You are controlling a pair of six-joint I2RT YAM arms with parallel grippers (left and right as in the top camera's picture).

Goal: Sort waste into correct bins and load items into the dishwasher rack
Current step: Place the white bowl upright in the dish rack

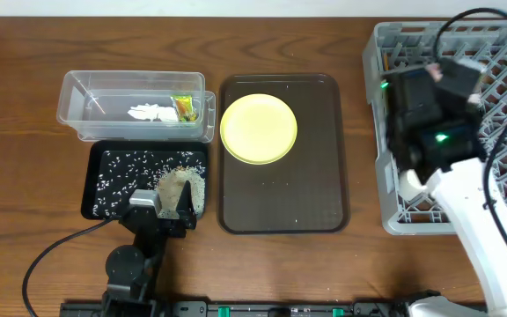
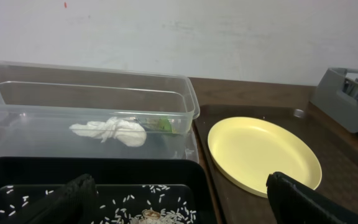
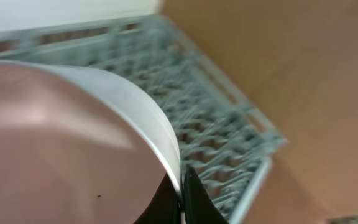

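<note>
The white bowl [image 3: 73, 137] goes down onto the grey dishwasher rack's wires next, and my right gripper releases the bowl's rim there, since those pegs lie below the gripper.
My right gripper [image 3: 180, 186] is shut on the rim of a white bowl [image 3: 73, 137] and holds it over the grey dishwasher rack [image 3: 229, 124]. In the overhead view the right gripper [image 1: 409, 172] is over the rack's [image 1: 500, 106] left side, mostly hidden by the arm. The pale yellow plate [image 1: 259, 129] lies on the brown serving tray. My left gripper [image 2: 188, 208] is open and empty, low over rice scraps [image 2: 166, 214] in the black tray [image 1: 113, 176]. The clear tub [image 1: 86, 106] holds the white napkin [image 2: 114, 132] and the wrapper [image 1: 184, 107].
The dark brown serving tray [image 1: 315, 185] lies between the black tray and the rack. The rice pile [image 1: 186, 185] sits at the black tray's right end, just ahead of my left gripper [image 1: 176, 211]. Cables run over the rack and along the front left.
</note>
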